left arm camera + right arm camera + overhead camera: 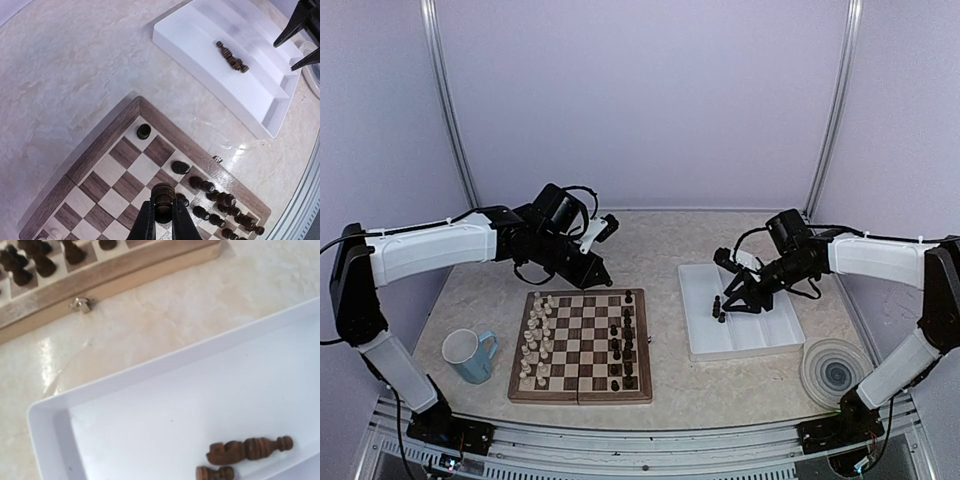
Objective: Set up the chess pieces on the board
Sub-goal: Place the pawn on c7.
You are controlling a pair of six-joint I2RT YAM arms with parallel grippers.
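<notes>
My left gripper is above the empty dark square (614, 322) (161, 177), which continues the inner column, so it will move straight down there next and release the dark piece.
The board (582, 396) lies at centre left, with cream pieces on its left columns and dark chess pieces (623, 345) on its right columns. My left gripper (602, 278) hovers over the board's far right corner. In the left wrist view it (163, 212) is shut on a dark piece (163, 196) above the dark rows (220, 210). My right gripper (720, 306) is over the white tray (740, 350); its fingers (300, 25) stand apart and empty. Two or three dark pieces (247, 450) lie flat in the tray (150, 365). The right wrist view shows no fingers.
A blue mug (470, 355) stands left of the board. A grey ringed disc (835, 372) lies right of the tray near the table's front edge. The board's metal latch (80, 304) faces the tray. One dark piece (144, 131) stands alone on the corner square.
</notes>
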